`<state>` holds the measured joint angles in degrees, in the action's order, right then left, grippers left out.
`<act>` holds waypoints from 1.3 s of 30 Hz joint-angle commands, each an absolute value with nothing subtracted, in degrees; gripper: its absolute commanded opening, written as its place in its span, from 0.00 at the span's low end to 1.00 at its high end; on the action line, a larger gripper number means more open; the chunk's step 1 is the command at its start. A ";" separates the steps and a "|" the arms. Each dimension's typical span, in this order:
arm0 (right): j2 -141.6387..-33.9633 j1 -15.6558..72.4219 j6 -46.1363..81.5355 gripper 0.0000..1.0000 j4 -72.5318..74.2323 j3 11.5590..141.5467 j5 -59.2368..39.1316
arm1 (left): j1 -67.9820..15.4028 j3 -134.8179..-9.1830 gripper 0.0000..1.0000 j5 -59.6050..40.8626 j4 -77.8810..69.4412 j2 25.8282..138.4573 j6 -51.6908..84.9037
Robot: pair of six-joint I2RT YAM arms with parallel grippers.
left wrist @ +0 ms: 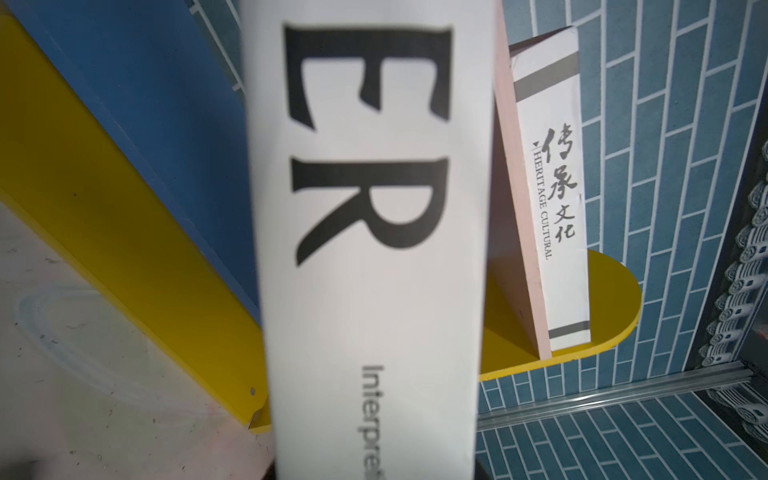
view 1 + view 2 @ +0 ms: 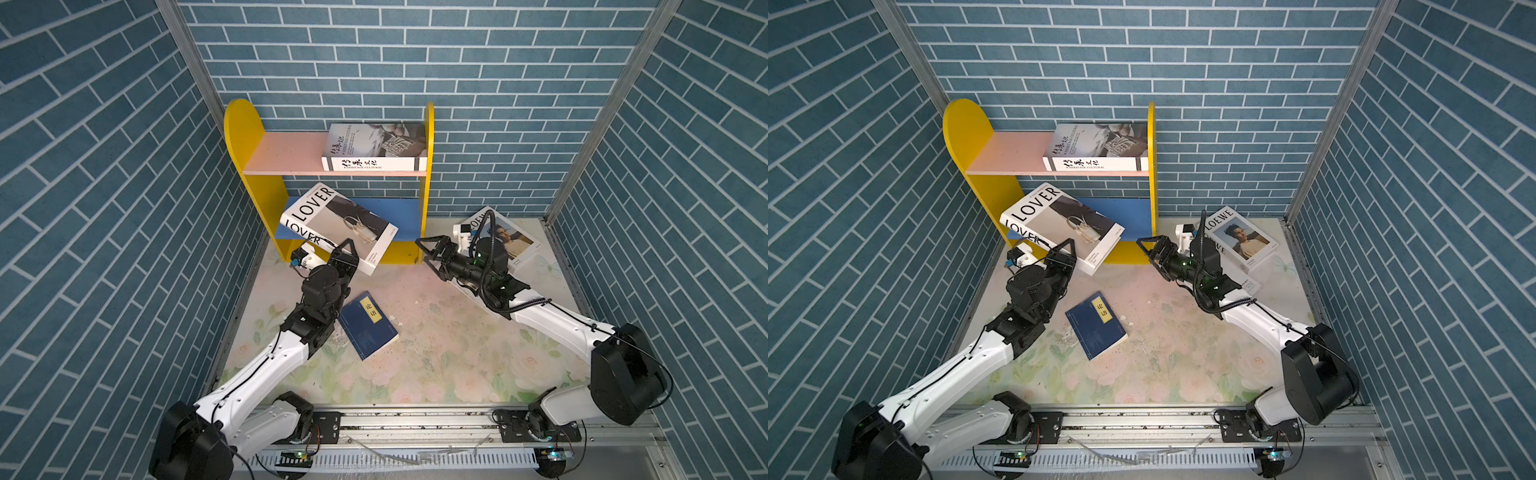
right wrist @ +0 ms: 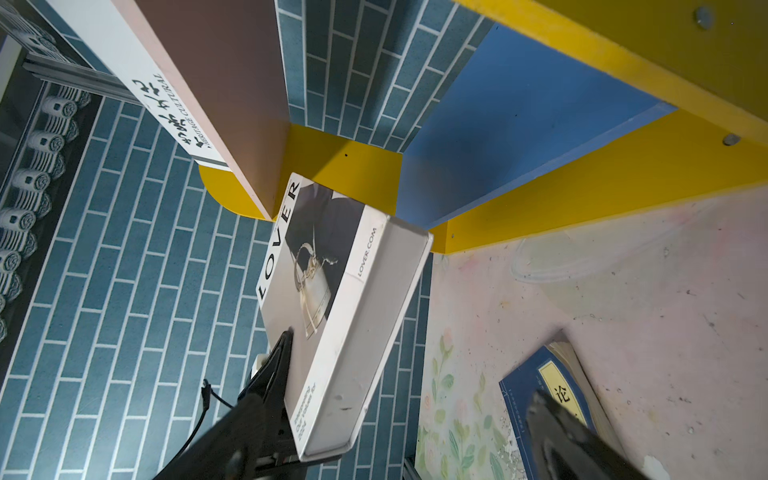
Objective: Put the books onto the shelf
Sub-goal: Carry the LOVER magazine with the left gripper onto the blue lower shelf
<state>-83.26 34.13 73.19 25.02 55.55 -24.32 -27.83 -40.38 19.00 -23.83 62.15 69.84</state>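
I will next carry the LOVER book outward with my left gripper onto the blue board's end (image 2: 400, 215) (image 1: 230, 244) below the Heritage Cultural book and let go of it, because that end is bare.
The shelf (image 2: 243, 137) (image 2: 963, 133) stands against the back wall, yellow-sided with a pink upper board (image 2: 286, 153) and a blue lower board (image 2: 401, 212). A white Heritage Cultural book (image 2: 374, 149) (image 2: 1096, 151) (image 1: 552, 208) lies on the pink board at its right end. My left gripper (image 2: 344, 250) (image 2: 1065, 250) is shut on the white LOVER book (image 2: 340, 224) (image 2: 1059, 224) (image 3: 332, 291), held tilted off the floor in front of the lower tier. Its spine (image 1: 374, 249) hides the fingers in the left wrist view. My right gripper (image 2: 426, 251) (image 2: 1144, 251) stands open and empty beside the shelf's right panel.
A thin navy book (image 2: 368, 324) (image 2: 1096, 324) (image 3: 552, 395) with a yellow label lies flat on the floral floor between the arms. The LOEWE portrait book (image 2: 517, 243) (image 2: 1241, 237) lies at the back right, partly under my right arm. Brick-pattern walls close in on three sides.
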 commanded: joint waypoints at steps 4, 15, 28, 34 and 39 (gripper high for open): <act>-81.15 31.89 70.47 0.98 20.31 58.03 -22.76 | -23.81 -44.07 0.34 17.82 -38.34 70.35 71.71; -83.25 28.19 65.18 0.98 12.11 64.25 -22.00 | -20.77 -50.12 0.33 14.74 -39.42 79.51 73.31; -85.48 26.04 62.70 0.98 7.95 68.91 -23.03 | -20.29 -63.03 0.35 11.97 -48.14 99.20 75.41; -83.31 23.88 61.32 0.98 4.27 68.97 -22.48 | -20.97 -69.35 0.36 12.64 -50.80 108.25 78.85; -81.27 22.20 60.21 0.98 1.36 68.23 -21.54 | -22.83 -71.71 0.37 15.01 -47.78 110.91 78.84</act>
